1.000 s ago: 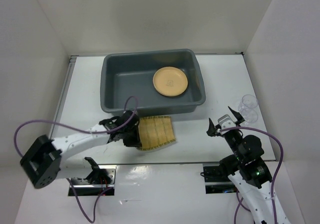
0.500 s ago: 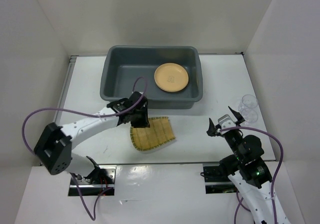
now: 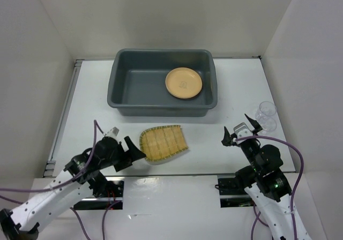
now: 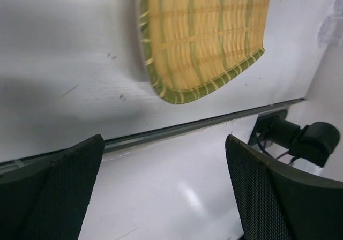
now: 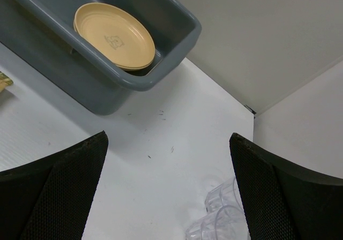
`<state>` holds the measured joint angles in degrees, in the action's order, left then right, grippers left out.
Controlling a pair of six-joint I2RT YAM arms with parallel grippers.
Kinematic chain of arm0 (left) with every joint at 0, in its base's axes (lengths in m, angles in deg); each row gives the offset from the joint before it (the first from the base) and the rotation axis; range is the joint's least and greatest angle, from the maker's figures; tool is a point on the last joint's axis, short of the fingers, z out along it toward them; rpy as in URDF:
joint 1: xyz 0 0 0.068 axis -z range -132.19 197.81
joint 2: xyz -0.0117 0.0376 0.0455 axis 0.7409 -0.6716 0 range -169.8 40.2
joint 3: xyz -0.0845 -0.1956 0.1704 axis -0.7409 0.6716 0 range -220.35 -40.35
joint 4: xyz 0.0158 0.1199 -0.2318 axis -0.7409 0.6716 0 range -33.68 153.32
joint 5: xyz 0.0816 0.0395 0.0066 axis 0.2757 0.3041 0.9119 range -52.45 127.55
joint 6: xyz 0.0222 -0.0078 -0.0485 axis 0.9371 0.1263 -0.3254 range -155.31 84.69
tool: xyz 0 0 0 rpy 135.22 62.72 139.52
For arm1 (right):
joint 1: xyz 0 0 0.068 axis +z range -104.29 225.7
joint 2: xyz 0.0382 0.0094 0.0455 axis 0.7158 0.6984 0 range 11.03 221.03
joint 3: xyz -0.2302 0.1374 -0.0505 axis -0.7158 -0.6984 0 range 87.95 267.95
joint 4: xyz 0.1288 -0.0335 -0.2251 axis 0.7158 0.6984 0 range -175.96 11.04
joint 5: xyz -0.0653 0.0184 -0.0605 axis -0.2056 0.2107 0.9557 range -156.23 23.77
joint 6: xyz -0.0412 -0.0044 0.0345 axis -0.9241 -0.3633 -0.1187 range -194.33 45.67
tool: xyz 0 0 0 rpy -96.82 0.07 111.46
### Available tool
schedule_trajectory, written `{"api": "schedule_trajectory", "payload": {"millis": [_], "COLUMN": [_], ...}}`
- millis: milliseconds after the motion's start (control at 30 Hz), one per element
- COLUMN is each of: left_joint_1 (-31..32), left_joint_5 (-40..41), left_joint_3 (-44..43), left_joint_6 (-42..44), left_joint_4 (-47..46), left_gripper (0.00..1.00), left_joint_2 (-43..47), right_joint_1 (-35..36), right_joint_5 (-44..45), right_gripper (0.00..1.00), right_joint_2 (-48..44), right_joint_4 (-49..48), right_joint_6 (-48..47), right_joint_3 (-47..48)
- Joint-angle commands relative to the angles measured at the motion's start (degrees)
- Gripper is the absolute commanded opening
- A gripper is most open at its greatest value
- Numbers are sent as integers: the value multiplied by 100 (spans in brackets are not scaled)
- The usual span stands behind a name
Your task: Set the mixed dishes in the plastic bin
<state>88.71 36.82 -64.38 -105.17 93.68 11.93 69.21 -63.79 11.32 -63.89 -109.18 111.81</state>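
I will lower my left gripper and move it right in the top view onto the bamboo tray's rounded rim, since the tray's rim lies below it on that side.
The plastic bin stands at the back middle of the table, with a tan-orange plate lying in its right half. On the table in front of the bin lies the bamboo tray, flat, rounded end to the left. My left gripper is open just left of the tray, apart from it; its wrist view shows the tray ahead of the empty left gripper. My right gripper is open and empty at the near right. Two clear cups stand beyond it. The right wrist view shows the plate, the bin, the cups and the right gripper.
White walls close in the table on the left, back and right. The cups stand close to the right wall. A metal strip marks the table's near edge, with the arm mounts below it.
My left gripper has pushed the bin back and straight, then opened and drawn back toward the near left. The tray now lies flat before the bin. The right arm has not moved.
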Motion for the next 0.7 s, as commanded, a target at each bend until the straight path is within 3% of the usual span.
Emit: {"api": "schedule_trajectory", "payload": {"millis": [0, 267, 367, 667], "left_joint_1": [-12, -12, -12, -12], "left_joint_5": [-313, -113, 134, 583], "left_joint_3": [600, 1612, 1665, 1165], "left_joint_6": [-879, -1467, -1661, -1864], "left_joint_4": [52, -211, -361, -176], "left_gripper": [100, 100, 100, 100], "left_joint_2": [830, 2405, 2405, 1149], "right_joint_1": [66, 66, 66, 118], "right_joint_5": [-15, -121, -121, -121], "right_gripper": [98, 98, 98, 98], "right_joint_2": [-179, -126, -126, -126], "right_joint_4": [-80, -27, -27, -27], "right_joint_6": [-31, -31, -31, -31], "right_joint_3": [-30, -30, -30, -30]}}
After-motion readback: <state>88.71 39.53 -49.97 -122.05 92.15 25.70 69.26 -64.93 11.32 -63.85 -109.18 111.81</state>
